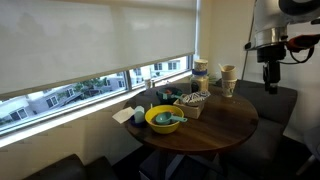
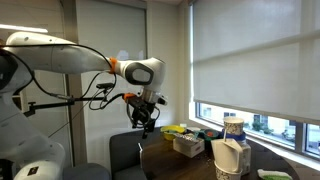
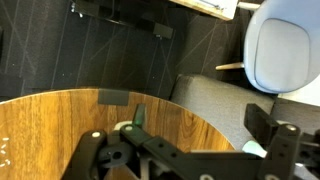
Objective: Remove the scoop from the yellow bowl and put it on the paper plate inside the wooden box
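Observation:
I'll next move my open gripper outward over the table and down onto the handle of the teal scoop (image 1: pixel 171 120), as the handle crosses the bowl's rim.
The yellow bowl (image 1: pixel 163 119) stands on the round wooden table (image 1: pixel 225 125) near its window side, with the teal scoop (image 1: pixel 171 120) lying in it. The low wooden box (image 1: pixel 193 103) stands just behind the bowl and holds the speckled paper plate (image 1: pixel 192 99). In an exterior view the bowl (image 2: pixel 175 130) and the box (image 2: pixel 190 144) also show, small. My gripper (image 1: pixel 269 82) hangs high by the table's right edge, well away from the bowl. It also shows in an exterior view (image 2: pixel 143 121). In the wrist view my gripper (image 3: pixel 200 135) is open and empty above the table edge.
Stacked paper cups (image 1: pixel 201 72) and another pale cup (image 1: pixel 228 80) stand at the back of the table. A flat white sheet (image 1: pixel 123 116) lies beside the bowl. Dark seats (image 1: pixel 285 100) surround the table. A window runs along one side.

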Controlling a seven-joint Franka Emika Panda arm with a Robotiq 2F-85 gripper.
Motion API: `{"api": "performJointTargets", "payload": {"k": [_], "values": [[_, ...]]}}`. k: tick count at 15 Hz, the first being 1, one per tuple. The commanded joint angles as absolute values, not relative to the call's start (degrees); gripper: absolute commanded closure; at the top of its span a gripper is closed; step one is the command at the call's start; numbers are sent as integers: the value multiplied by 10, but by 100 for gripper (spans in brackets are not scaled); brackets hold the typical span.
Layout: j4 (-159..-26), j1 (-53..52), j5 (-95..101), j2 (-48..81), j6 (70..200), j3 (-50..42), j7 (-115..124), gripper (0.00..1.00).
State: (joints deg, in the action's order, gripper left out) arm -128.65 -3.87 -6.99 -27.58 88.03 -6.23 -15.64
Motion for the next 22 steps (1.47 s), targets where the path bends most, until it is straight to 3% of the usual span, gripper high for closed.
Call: {"api": "performJointTargets", "payload": {"k": [1,12,22], "values": [[-1280,-38,-77,-257,966,-33,-141,0],[-1194,-88,-75,-60,1278,56,-134,0],[-1157,-91,-107,5,1302,68,-126,0]]}}
